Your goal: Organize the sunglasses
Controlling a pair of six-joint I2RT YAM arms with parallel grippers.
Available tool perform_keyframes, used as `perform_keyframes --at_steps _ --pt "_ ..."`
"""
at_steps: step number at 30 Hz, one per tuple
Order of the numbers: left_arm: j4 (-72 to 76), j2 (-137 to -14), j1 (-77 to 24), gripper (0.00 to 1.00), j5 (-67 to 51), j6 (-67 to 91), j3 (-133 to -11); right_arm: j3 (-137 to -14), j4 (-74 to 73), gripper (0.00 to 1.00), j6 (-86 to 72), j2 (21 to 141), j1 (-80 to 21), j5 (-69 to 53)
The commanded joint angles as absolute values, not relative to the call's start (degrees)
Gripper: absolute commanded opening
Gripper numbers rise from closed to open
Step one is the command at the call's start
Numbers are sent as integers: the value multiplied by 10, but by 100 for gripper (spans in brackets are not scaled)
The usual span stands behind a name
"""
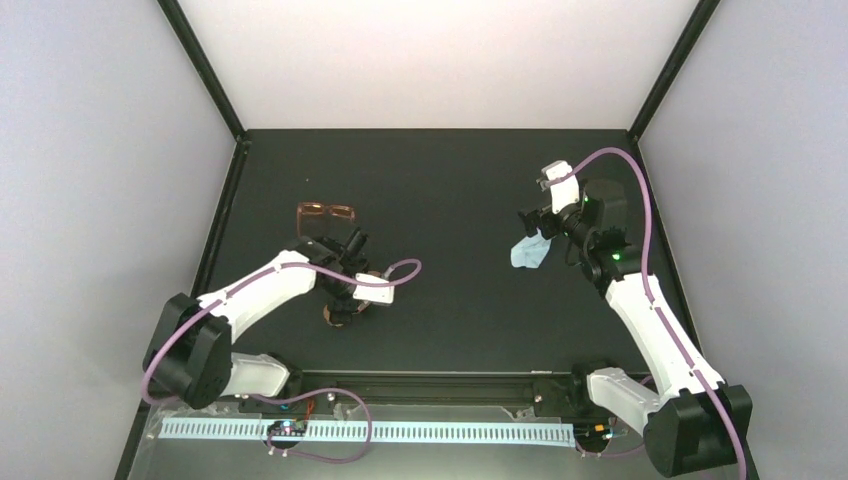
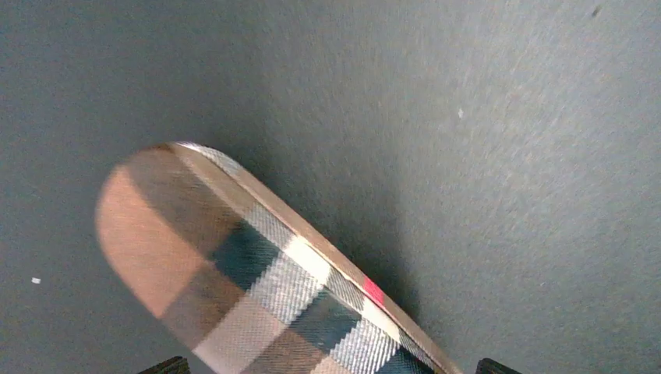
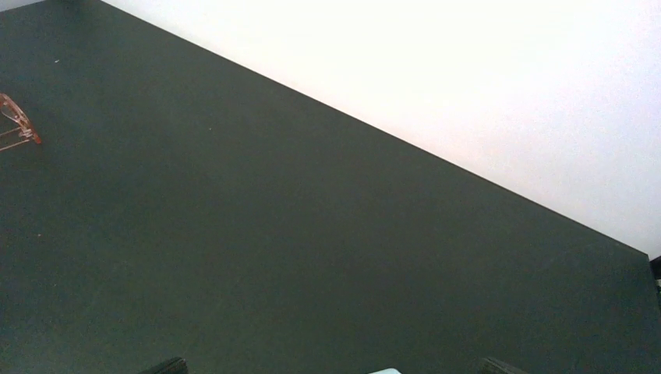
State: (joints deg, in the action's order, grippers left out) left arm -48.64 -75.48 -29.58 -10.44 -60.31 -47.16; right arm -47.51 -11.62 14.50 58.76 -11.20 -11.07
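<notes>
Next, my left gripper turns in line with the plaid brown case [image 2: 249, 288], which lies slanted below, then goes down around both long sides.
The sunglasses [image 1: 325, 213], with a thin reddish-brown frame, lie on the black table left of centre at the back; one corner of them [image 3: 15, 126] shows at the left edge of the right wrist view. My left gripper [image 1: 346, 303] points down over a plaid brown case [image 2: 249, 288] and is open. Its fingertips [image 2: 167, 365] stand wide at the bottom corners, apart from the case on both sides. My right gripper [image 1: 535, 207] hovers open at the right, just above a light-blue cloth [image 1: 530, 252]. Nothing is between its fingertips [image 3: 167, 365].
The case [image 1: 340, 313] lies mostly hidden under the left wrist, nearer than the sunglasses. A sliver of the cloth [image 3: 384, 371] shows at the bottom of the right wrist view. Black frame posts and pale walls bound the table [image 1: 440, 190].
</notes>
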Motion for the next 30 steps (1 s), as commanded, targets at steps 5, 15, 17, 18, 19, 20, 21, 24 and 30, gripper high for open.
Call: perform_keyframes --at_steps 5,15,17,18,19,20,21,24,30 --pt "-412 -830 -286 99 -58 -539 -467 -478 -115 100 157 576 -114 -130" --pt "-344 -812 -285 95 -47 -448 -407 -476 -115 100 159 580 -114 -132" --pt "-345 -801 -281 93 -48 -448 -401 -476 -116 100 159 580 -115 -132" --pt "-346 -797 -279 91 -51 -448 -398 -476 -116 100 160 581 -114 -132" --pt "-349 -796 -276 89 -56 -448 -398 -476 -116 100 160 580 -114 -133" --pt "-351 -795 -274 87 -60 -447 -398 -476 -116 100 160 580 -114 -132" --pt "-351 -797 -272 82 -64 -445 -398 -476 -116 100 161 580 -114 -132" --pt "-352 -800 -269 70 -76 -434 -401 -476 -115 100 160 578 -114 -135" --pt "-347 -790 -269 48 -129 -407 -417 -472 -109 100 157 579 -114 -151"
